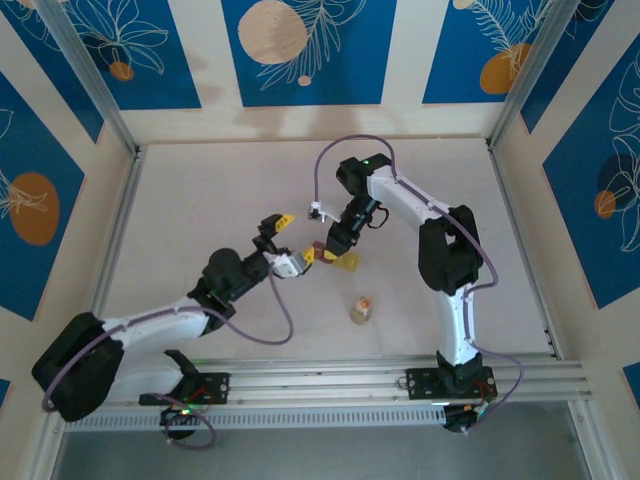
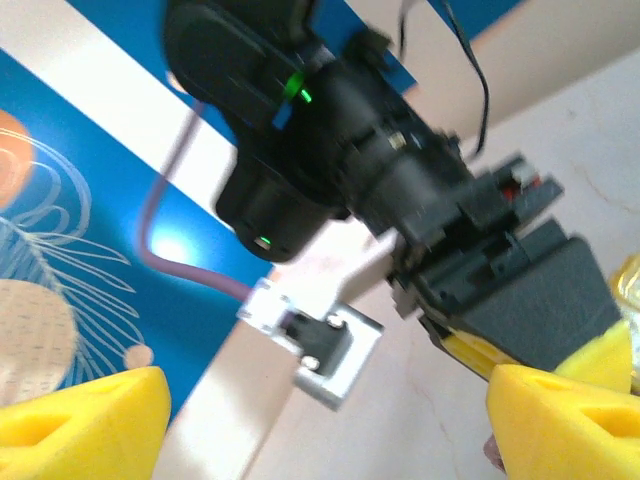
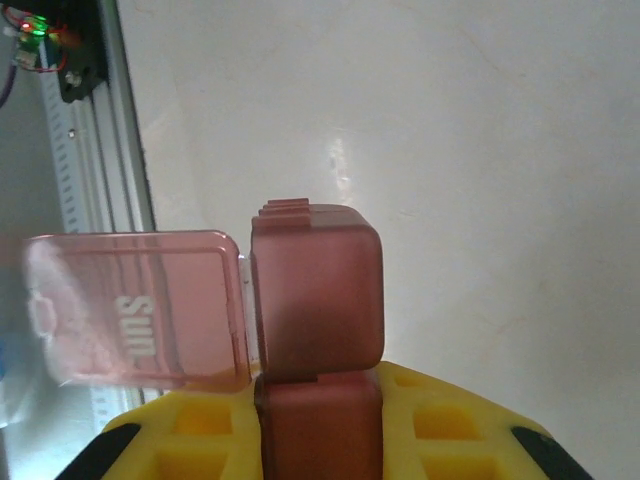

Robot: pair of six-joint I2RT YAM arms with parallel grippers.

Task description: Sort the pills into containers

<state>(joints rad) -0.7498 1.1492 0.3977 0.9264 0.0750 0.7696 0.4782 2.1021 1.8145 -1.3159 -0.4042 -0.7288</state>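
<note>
The containers come down onto the table's middle next as my right gripper tips its fingers downward, then releases them. This is because they still hang just above the bare tabletop.
My right gripper is shut on the containers, holding them just above the table's middle. The yellow-tan cell sticks out to the right. In the right wrist view the dark red cell stands clamped between the yellow fingers. Its clear red lid is swung open to the left. My left gripper is open just left of the containers, its yellow fingers wide apart with nothing between them, facing the right arm's wrist. The pills are hidden from me.
A small clear round vial with orange marking stands on the table in front of the right gripper. A metal rail runs along the near edge. Wall panels and frame posts close in the table on three sides.
</note>
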